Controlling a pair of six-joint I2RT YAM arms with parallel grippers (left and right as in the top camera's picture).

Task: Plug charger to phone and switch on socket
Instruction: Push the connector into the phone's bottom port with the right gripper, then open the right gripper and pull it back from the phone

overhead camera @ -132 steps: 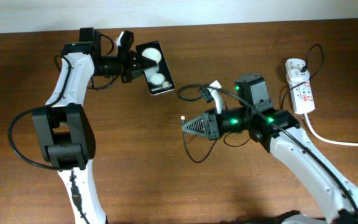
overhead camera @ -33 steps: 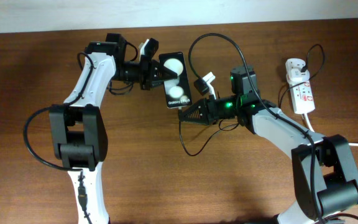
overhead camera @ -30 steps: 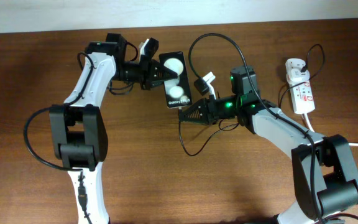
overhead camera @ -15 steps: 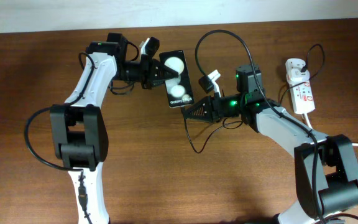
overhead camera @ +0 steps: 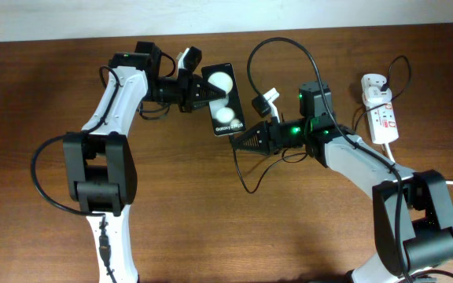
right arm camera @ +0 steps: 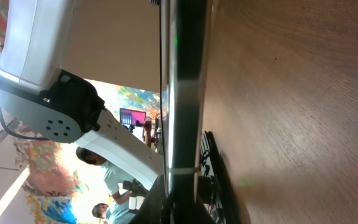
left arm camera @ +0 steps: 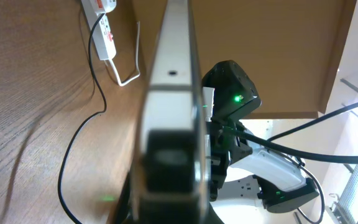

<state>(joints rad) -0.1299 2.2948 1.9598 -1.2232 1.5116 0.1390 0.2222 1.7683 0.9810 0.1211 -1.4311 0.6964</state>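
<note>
I will move the phone [overhead camera: 226,104] in my left gripper to the left in the overhead view next. I will lower it onto the bare tabletop and let it go there, since that wood is empty.
My left gripper [overhead camera: 200,88] is shut on the top end of the phone [overhead camera: 226,104], a black slab with two white round spots, and holds it above the table's middle. My right gripper [overhead camera: 237,145] is shut on the plug tip of the charger [overhead camera: 278,39], a thin black cable, right at the phone's lower end. Whether the tip is inside the port is hidden. The white socket [overhead camera: 381,114] lies at the far right. In the left wrist view the phone [left arm camera: 174,74] is edge-on, with the socket [left arm camera: 102,25] beyond it. In the right wrist view the phone's edge [right arm camera: 185,81] fills the centre.
The right arm's own camera cable loops high above it, and the charger cable sags in a second loop over the table [overhead camera: 246,185]. The socket's thick white cord [overhead camera: 431,179] trails off to the right edge. The brown wooden table [overhead camera: 211,220] lies below.
Over the last second my right gripper shifted slightly right and back at the phone's lower end, and the cable loop swung right. The left gripper and phone stayed still.
</note>
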